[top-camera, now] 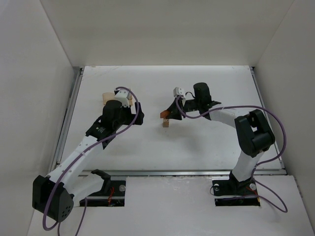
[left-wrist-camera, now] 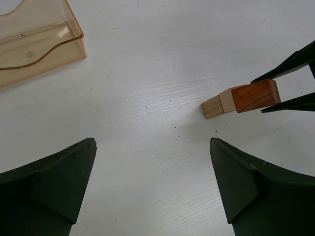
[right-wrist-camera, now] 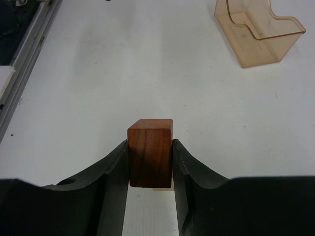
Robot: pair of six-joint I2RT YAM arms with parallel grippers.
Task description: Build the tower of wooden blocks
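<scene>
The tan block is just under the held reddish-brown one, so I need to move my right gripper down a little over the tan block's top point(top-camera: 166, 120) point(right-wrist-camera: 163, 189) and let go there.
My right gripper point(right-wrist-camera: 150, 150) is shut on a reddish-brown wood block point(right-wrist-camera: 150, 152), gripping it by its two sides. A sliver of a tan block point(right-wrist-camera: 166, 189) shows just under it. From the left wrist view the reddish-brown block point(left-wrist-camera: 255, 96) sits at the end of the tan cuboid point(left-wrist-camera: 216, 105), between the right arm's thin black fingers point(left-wrist-camera: 290, 64). In the top view the pair point(top-camera: 165, 121) stands mid-table under the right gripper point(top-camera: 168, 114). I cannot tell whether the two blocks touch. My left gripper point(left-wrist-camera: 152, 145) is open over bare table, left of the blocks point(top-camera: 134, 117).
A clear amber plastic holder point(left-wrist-camera: 34, 42) lies on the table behind the left gripper, also seen far off in the right wrist view point(right-wrist-camera: 256, 37). A metal rail point(right-wrist-camera: 24, 54) runs along the table's edge. White walls enclose the table.
</scene>
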